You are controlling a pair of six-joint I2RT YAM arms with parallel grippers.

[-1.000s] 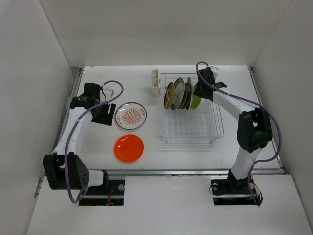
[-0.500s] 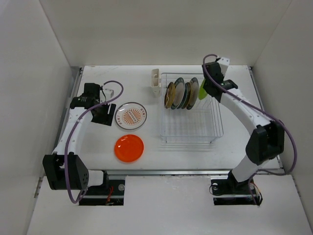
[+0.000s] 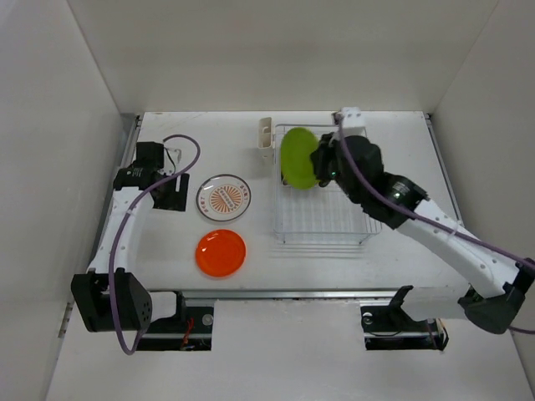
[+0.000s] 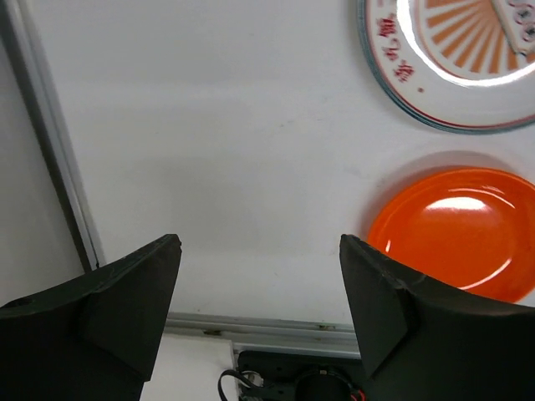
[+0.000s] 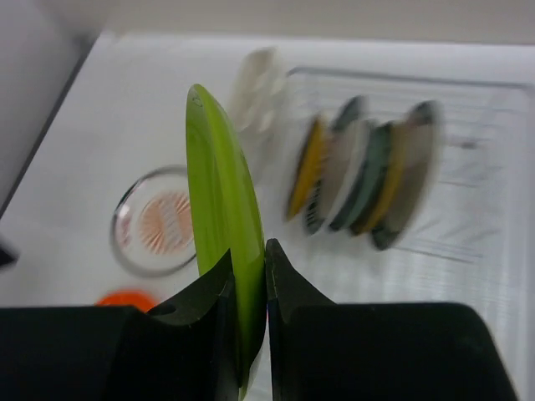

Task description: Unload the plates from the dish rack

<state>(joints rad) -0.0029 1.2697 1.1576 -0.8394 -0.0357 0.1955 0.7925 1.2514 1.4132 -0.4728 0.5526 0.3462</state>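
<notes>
I should swing my right gripper back next, turning it, and then lower the lime green plate (image 3: 298, 158) onto the orange plate (image 3: 221, 252). That plate is flat and uncovered.
My right gripper (image 3: 321, 161) is shut on the lime green plate (image 3: 298, 158), holding it on edge above the wire dish rack (image 3: 328, 225); in the right wrist view the plate (image 5: 219, 192) stands between my fingertips (image 5: 249, 261). Several plates (image 5: 364, 175) still stand in the rack's far end, blurred. A white plate with orange centre (image 3: 223, 197) and an orange plate (image 3: 221, 252) lie flat on the table left of the rack. My left gripper (image 3: 171, 194) is open and empty beside them; the left wrist view shows the orange plate (image 4: 460, 230) and the white plate (image 4: 443, 67).
A cream utensil cup (image 3: 266, 140) hangs on the rack's far left corner. The table's metal edge rail (image 4: 267, 324) runs along the near side, and white walls close in left, right and back.
My right gripper has lifted the lime green plate out of the rack's far right slot and carried it up and left over the rack. The left arm has barely shifted.
</notes>
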